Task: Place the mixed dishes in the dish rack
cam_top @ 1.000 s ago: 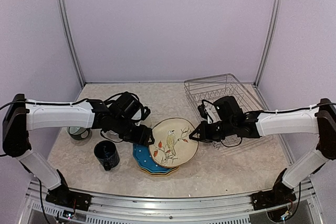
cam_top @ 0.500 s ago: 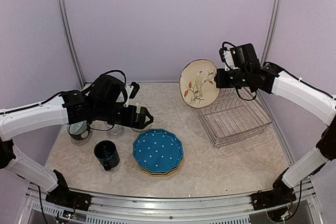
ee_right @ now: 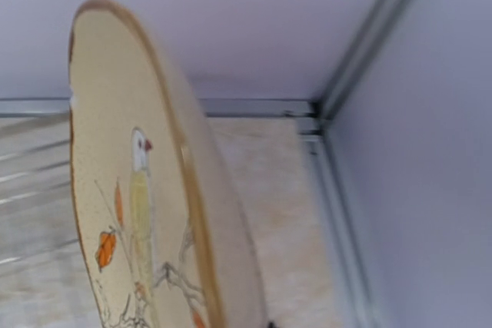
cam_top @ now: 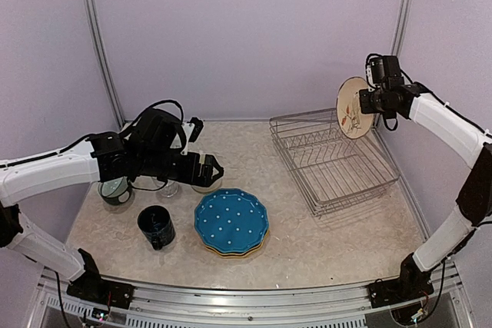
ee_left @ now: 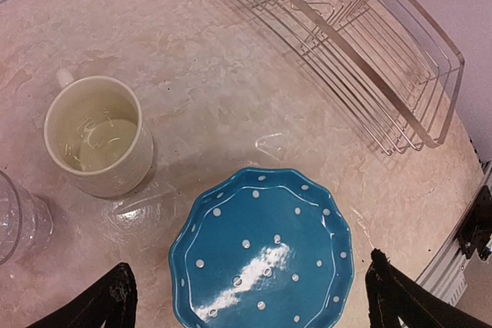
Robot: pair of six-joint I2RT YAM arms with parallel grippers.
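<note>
The cream bird plate's bottom edge is still above the wires at the rack's far end [cam_top: 329, 139] [ee_right: 37, 180], so my right gripper will lower it in among them next.
My right gripper [cam_top: 369, 103] is shut on the rim of the cream bird plate [cam_top: 353, 108], holding it upright on edge high above the far right end of the dish rack [cam_top: 330, 160]. The right wrist view shows the plate [ee_right: 127, 213] close up and edge-on. A blue plate with white dots [cam_top: 231, 220] tops a stack with a yellow rim [cam_top: 233, 253] under it. My left gripper [cam_top: 206, 170] hangs open, empty, just left of and above that blue plate [ee_left: 261, 247]. The cream mug [ee_left: 96, 144] and clear glass [ee_left: 19, 220] stand by it.
A dark blue mug [cam_top: 156, 226] stands at the front left and a grey-teal cup [cam_top: 115, 190] behind it by the left arm. The rack [ee_left: 361, 51] lies at an angle near the right wall. Lilac walls close in the back and sides.
The right arm has lifted the bird plate off the stack and carried it up and right, over the rack. The left gripper has opened and risen, letting go of the bird plate.
</note>
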